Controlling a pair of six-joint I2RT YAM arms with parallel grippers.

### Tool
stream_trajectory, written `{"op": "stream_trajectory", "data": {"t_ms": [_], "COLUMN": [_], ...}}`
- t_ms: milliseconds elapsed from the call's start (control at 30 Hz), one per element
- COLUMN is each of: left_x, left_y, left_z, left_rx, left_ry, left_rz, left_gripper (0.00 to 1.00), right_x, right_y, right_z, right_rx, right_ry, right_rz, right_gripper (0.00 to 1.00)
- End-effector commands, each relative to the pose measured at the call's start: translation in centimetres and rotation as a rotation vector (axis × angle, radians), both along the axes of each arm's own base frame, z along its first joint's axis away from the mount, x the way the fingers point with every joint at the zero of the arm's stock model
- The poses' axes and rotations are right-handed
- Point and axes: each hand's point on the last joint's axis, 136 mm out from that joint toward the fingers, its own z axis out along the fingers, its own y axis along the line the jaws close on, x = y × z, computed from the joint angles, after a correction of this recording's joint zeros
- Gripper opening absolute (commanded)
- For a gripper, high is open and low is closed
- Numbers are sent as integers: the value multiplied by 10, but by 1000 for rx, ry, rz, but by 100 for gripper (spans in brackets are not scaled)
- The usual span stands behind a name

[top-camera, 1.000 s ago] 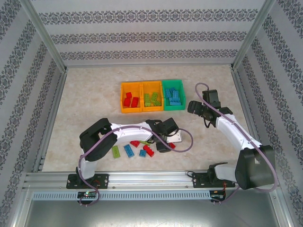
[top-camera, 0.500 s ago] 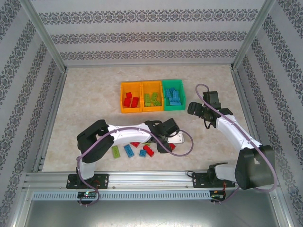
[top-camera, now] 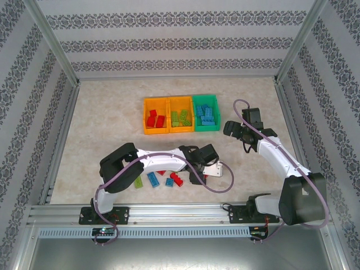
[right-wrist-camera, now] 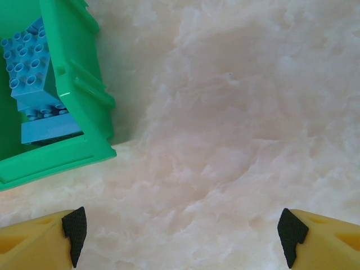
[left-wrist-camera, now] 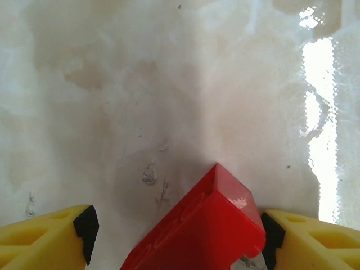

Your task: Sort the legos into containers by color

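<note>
My left gripper will next close on the red lego between its open fingers.
A red lego (left-wrist-camera: 202,230) lies slanted on the table between the yellow fingers of my left gripper (left-wrist-camera: 177,236). The jaws are open, with a clear gap on the brick's left and its right corner against the right pad (left-wrist-camera: 269,233). From above, that gripper (top-camera: 198,172) is low over the table in front of the containers. Red legos fill the left orange bin (top-camera: 145,115), green ones the middle orange bin (top-camera: 181,99), blue ones the green bin (top-camera: 206,97). My right gripper (right-wrist-camera: 180,233) stands open over bare table beside the green bin (right-wrist-camera: 84,84).
Loose legos lie near the front edge, left of the left gripper: a green one (top-camera: 137,180), two blue ones (top-camera: 152,179) (top-camera: 169,181) and two red ones (top-camera: 178,179) (top-camera: 161,171). Patterned walls and metal posts enclose the table on three sides.
The left gripper's jaws are starting to close, and its wrist has shifted slightly right. The right arm has stayed still.
</note>
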Motion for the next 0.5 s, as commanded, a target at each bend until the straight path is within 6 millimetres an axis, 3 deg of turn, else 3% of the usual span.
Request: {"op": "stream_trajectory", "data": {"t_ms": [0,67,200,467], "left_x": [-2,-4,-6,-1], "left_y": [-13,-13,-8,-3], "left_z": [-14,-21,-27,-20], "left_rx": [9,19,40,19], "left_ry": [-4,7,22,5], "left_rz": [-50,-51,-35,15], "left_gripper": [77,69,43,24], "right_x": [1,0,-3,-7], "right_y": [-2,-3,-6,-9], "right_z": [-1,-1,0,0], "right_rx": [12,10,6,17], "right_ry": [-1,-2,-2,-8], "right_rz": [-16,-17,-22,-30], "right_gripper": [91,91,91,92]}}
